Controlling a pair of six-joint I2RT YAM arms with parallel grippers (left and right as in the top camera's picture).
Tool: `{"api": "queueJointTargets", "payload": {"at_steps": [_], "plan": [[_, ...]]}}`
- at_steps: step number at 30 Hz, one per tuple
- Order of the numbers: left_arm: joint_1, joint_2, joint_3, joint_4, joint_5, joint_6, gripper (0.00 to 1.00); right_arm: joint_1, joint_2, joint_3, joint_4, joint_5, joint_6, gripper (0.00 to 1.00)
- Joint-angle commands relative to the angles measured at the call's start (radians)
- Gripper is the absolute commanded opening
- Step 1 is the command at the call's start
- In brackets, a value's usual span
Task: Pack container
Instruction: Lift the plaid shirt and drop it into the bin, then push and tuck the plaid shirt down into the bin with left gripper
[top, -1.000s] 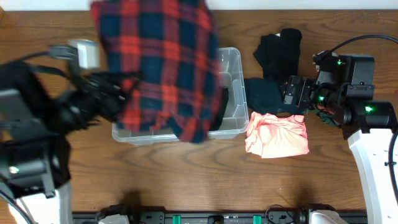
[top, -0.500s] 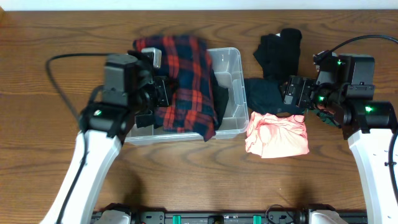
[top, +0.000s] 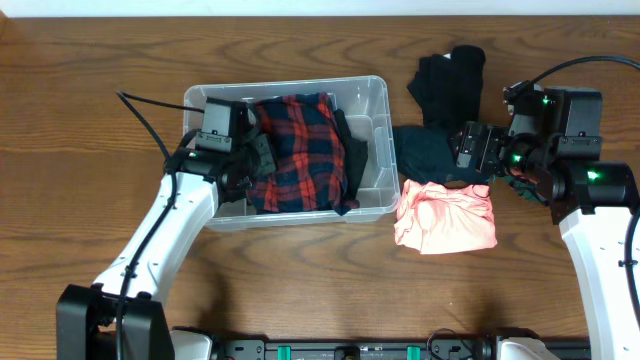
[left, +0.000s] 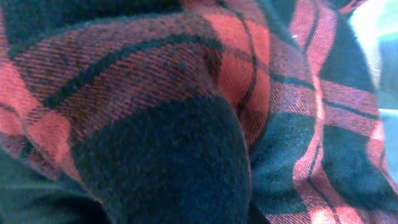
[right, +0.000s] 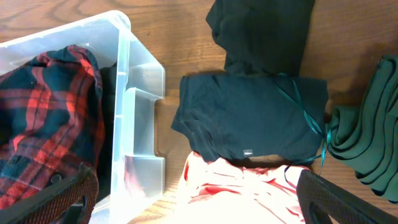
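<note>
My left gripper will draw the shirt toward the container's end (top: 191, 117) and release it, since that end lies to the gripper's left in the overhead view.
The clear plastic container (top: 372, 92) stands left of centre on the table; it also shows in the right wrist view (right: 143, 81). A red and dark blue plaid shirt (top: 300, 150) lies bunched inside it, over a dark garment. My left gripper (top: 252, 158) is down inside the container at the shirt's left edge. Its fingers are buried in the cloth, and plaid cloth (left: 186, 93) fills the left wrist view. My right gripper (top: 468, 150) is open and empty above a dark folded shirt (top: 425, 150), to the right of the container.
A black garment (top: 450, 78) lies at the back right. A pink garment (top: 445, 215) lies in front of the dark folded shirt. A dark green folded garment (right: 373, 149) sits under the right arm. Bare wood lies in front and at the far left.
My left arm has lowered the plaid shirt from high above the table into the container. The shirt now lies bunched inside. The right arm has not moved.
</note>
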Motion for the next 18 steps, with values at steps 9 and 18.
{"api": "queueJointTargets", "payload": {"at_steps": [9,18], "plan": [[0.01,0.022,-0.008,-0.185,-0.454,0.075,0.06,-0.008,0.0,0.016,0.0,0.003,0.011,0.99],[0.014,0.01,-0.003,-0.192,-0.423,0.168,0.48,-0.008,0.0,0.016,0.0,0.003,0.011,0.99]]}}
